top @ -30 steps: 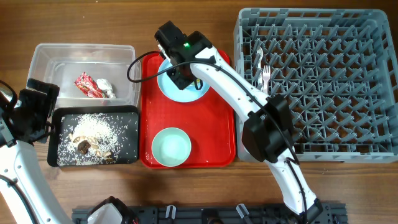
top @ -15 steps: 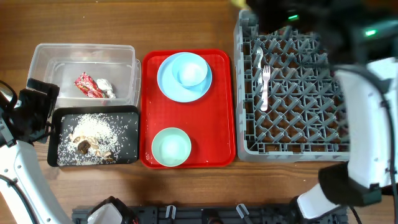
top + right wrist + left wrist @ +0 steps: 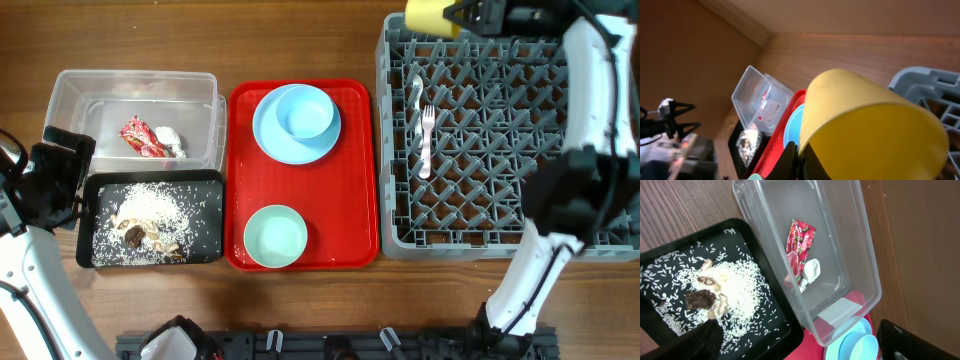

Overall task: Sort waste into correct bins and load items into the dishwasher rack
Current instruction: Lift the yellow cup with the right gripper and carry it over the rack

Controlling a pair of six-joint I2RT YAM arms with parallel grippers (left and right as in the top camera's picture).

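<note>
My right gripper moves down toward the rack's empty slots beyond the white fork next, tips the small yellow cup (image 3: pixel 425 15) with its opening down and releases it there.
My right gripper (image 3: pixel 458 16) is shut on the rim of the small yellow cup (image 3: pixel 425 15) and holds it tipped on its side above the far left corner of the grey dishwasher rack (image 3: pixel 520 130). The cup fills the right wrist view (image 3: pixel 875 125). A white fork (image 3: pixel 427 135) and spoon (image 3: pixel 415 95) lie in the rack. The light blue plate (image 3: pixel 270 140) with the small blue bowl (image 3: pixel 305 112) on it and the pale green bowl (image 3: pixel 275 237) sit on the red tray. My left gripper (image 3: pixel 802 342) is open and empty above the black tray's left edge.
The clear tub (image 3: pixel 135 75) holds the red-and-white wrapper (image 3: pixel 140 138) and white tissue (image 3: pixel 168 140). The black tray (image 3: pixel 222 215) in front of it holds rice and brown bits (image 3: pixel 150 215). The flat red tray (image 3: pixel 340 200) lies between the bins and the rack.
My right arm has swung from above the blue plate on the red tray across to the rack's far left corner, carrying the yellow cup. The left arm has not moved.
</note>
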